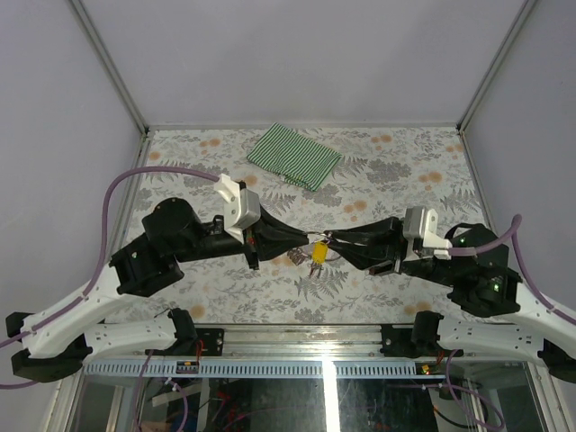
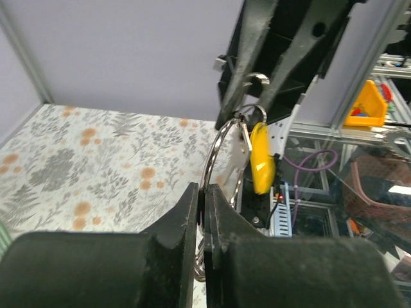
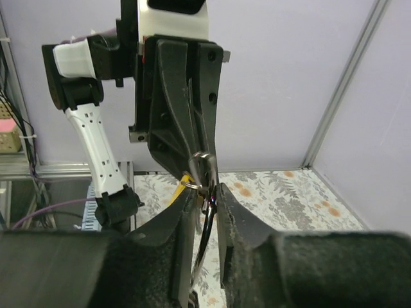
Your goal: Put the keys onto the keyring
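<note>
The ring goes down to the floral tabletop below next for release as my left gripper tilts downward, since the yellow-tagged key hangs at it in midair.
Both grippers meet above the middle of the table in the top view. My left gripper [image 1: 294, 245] is shut on a thin silver wire ring of the keyring [image 2: 220, 151], which rises from between its fingers [image 2: 186, 215]. My right gripper [image 1: 335, 239] is closed around the same ring [image 3: 207, 218] from the other side. A silver key with a yellow tag [image 2: 262, 157] hangs at the ring, just under the right fingertips; it also shows in the top view [image 1: 318, 252] and the right wrist view [image 3: 182, 183]. More rings dangle below [image 1: 296, 258]. The black-tagged key and the red tag are hidden.
A green-and-white striped cloth [image 1: 293, 155] lies folded at the back of the floral table [image 1: 405, 171]. Grey walls with metal posts close in the sides and back. The metal rail [image 1: 306, 337] with the arm bases runs along the near edge.
</note>
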{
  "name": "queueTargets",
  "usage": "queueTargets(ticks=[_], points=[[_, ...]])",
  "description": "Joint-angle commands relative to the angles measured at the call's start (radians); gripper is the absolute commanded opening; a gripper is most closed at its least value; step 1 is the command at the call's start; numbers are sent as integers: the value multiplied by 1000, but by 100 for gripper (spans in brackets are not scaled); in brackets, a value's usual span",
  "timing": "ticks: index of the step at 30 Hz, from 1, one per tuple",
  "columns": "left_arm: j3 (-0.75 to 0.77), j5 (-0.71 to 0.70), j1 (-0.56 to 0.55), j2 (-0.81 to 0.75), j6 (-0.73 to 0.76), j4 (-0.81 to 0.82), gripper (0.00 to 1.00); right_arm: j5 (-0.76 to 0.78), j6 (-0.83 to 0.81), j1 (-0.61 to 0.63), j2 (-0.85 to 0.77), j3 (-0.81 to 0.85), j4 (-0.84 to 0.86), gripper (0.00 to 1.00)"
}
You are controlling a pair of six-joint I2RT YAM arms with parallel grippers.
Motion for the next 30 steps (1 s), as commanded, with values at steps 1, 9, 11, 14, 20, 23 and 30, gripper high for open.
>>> queueTargets(ticks=[1,9,11,14,20,23,30], points=[[91,-141,7,-16,43,-89,0,33,-25,5,-63,-6,23,27],[126,-180,8,7,69,-161,0,97,-39,4,-136,-35,-64,44],[137,-186,8,18,75,-179,0,120,-49,4,-154,-33,-109,48],[154,-202,8,30,80,-202,0,154,-62,4,-184,-35,-173,52],[159,-247,7,35,77,-209,0,246,-62,4,-243,-65,-218,55],[158,-300,8,46,58,-205,0,324,-58,4,-243,-79,-240,56],[89,-477,7,71,-5,-189,0,614,2,4,-149,-77,-400,62]])
